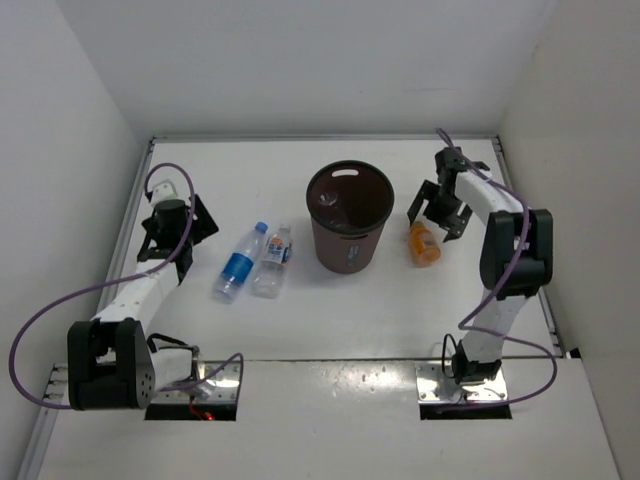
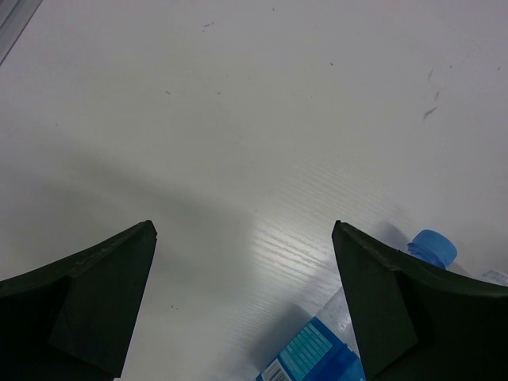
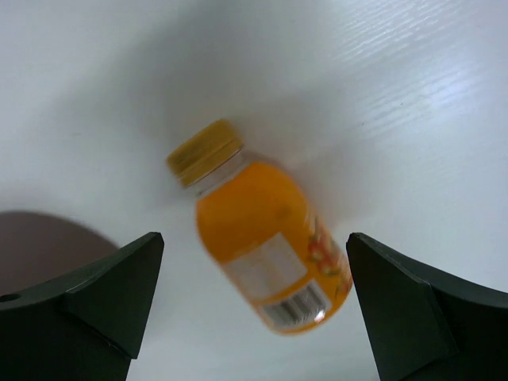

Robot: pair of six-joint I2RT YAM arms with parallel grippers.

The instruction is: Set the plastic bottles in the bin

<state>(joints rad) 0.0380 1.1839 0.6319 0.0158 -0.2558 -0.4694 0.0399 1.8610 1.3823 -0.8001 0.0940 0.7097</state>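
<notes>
My right gripper moves back toward my base and lowers onto the orange bottle's body next and closes across the sides, since the bottle still lies below the open fingers and nearer to my base.
The dark brown bin stands upright at mid table. A faint clear shape lies inside it; I cannot tell what it is. The blue-label, blue-cap bottle and the white-blue-label bottle lie side by side left of the bin. The short orange bottle lies right of the bin. My right gripper is open above it; in the right wrist view the orange bottle lies between the fingers. My left gripper is open and empty, left of the blue-label bottle.
White walls enclose the table on the left, back and right. A curve of the bin shows at the left of the right wrist view. The blue cap shows beside my left gripper's right finger.
</notes>
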